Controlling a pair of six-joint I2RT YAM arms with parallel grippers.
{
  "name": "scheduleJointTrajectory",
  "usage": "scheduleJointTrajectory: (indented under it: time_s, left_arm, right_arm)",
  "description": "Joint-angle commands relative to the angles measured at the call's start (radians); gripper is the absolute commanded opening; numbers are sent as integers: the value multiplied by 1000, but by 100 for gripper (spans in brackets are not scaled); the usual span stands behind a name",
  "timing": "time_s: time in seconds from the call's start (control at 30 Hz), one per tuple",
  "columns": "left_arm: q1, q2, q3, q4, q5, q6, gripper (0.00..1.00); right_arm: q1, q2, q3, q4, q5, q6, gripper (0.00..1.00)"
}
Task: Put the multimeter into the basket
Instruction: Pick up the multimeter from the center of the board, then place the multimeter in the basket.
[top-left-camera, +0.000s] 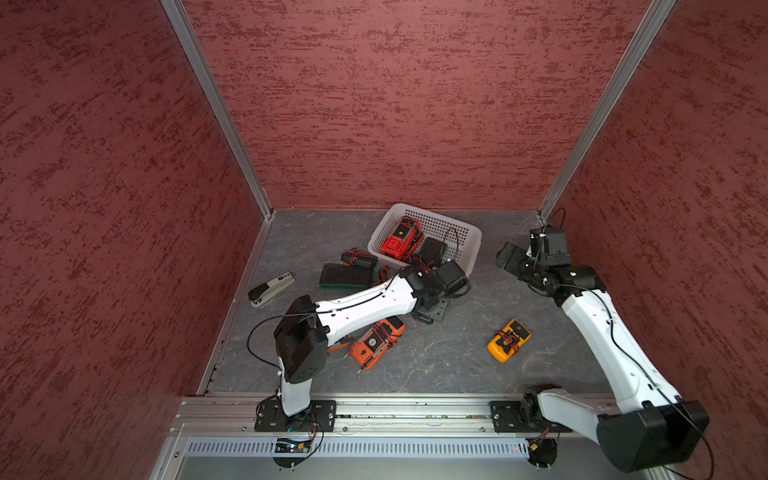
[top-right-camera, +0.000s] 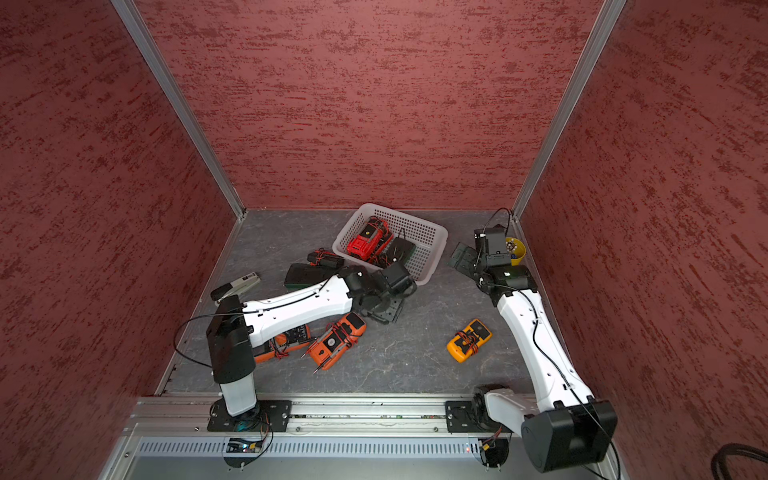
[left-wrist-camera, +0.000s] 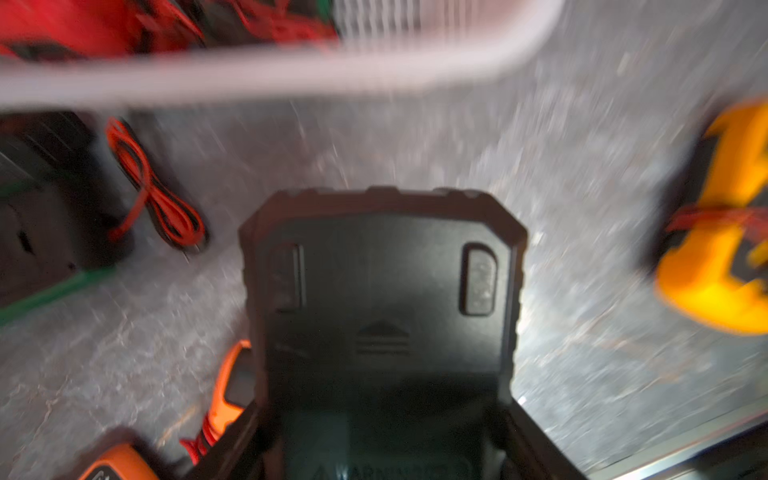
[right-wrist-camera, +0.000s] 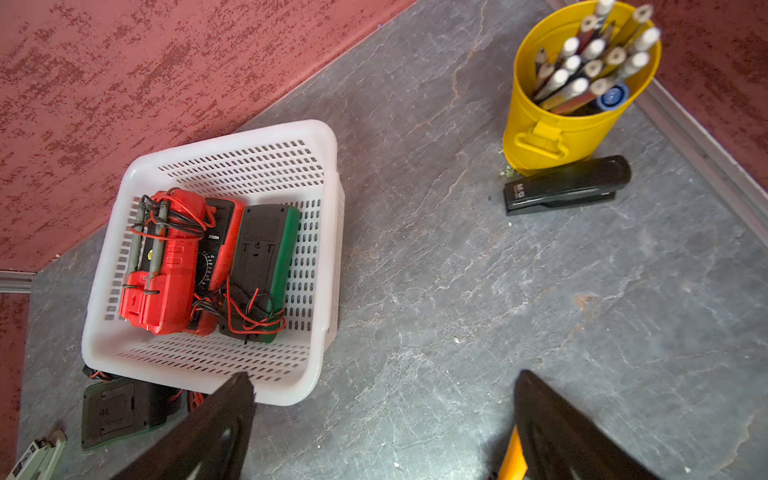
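Observation:
There is bare basket bottom (top-right-camera: 420, 257) beside the black-green meter inside. Next I will move my left gripper outward over the near rim of the basket, lower it there and release the multimeter.
A black multimeter (left-wrist-camera: 382, 291) shows its back in the blurred left wrist view, held between the jaws of my left gripper (left-wrist-camera: 384, 436), which is shut on it. In both top views this gripper (top-left-camera: 432, 307) hangs just in front of the near corner of the white perforated basket (top-left-camera: 440, 219) (top-right-camera: 407, 218), with the multimeter (top-left-camera: 434, 311) under it and above the table. The basket's rim (left-wrist-camera: 291, 70) crosses just beyond the multimeter. Two red meters (right-wrist-camera: 166, 266) and a black-green meter (right-wrist-camera: 262, 266) lie inside the basket (right-wrist-camera: 232, 141). My right gripper (right-wrist-camera: 384, 380) stands open and holds nothing, right of the basket.
On the table lie two orange meters (top-left-camera: 376, 343), a yellow meter (top-left-camera: 509, 340), a black-green meter (top-left-camera: 345, 276) left of the basket, and a grey stapler (top-left-camera: 271, 288). A yellow cup of pencils (right-wrist-camera: 577, 91) and a black stapler (right-wrist-camera: 567, 185) stand at the back right corner.

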Motion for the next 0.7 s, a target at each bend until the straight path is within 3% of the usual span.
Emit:
scheduleJointTrajectory:
  time_s: [0.0,0.5,0.67]
  left_arm:
    - [43,27,104,52,41,12,45]
    - [214,451,724,34,119,91,45]
    - [246,533,773,95,190,98,43]
  right_arm:
    - [-10,-32,-18,28,62,14,99]
    - [-10,-108,-99,73,101,99,99]
    - [-10,-107,-110,114,86,107,99]
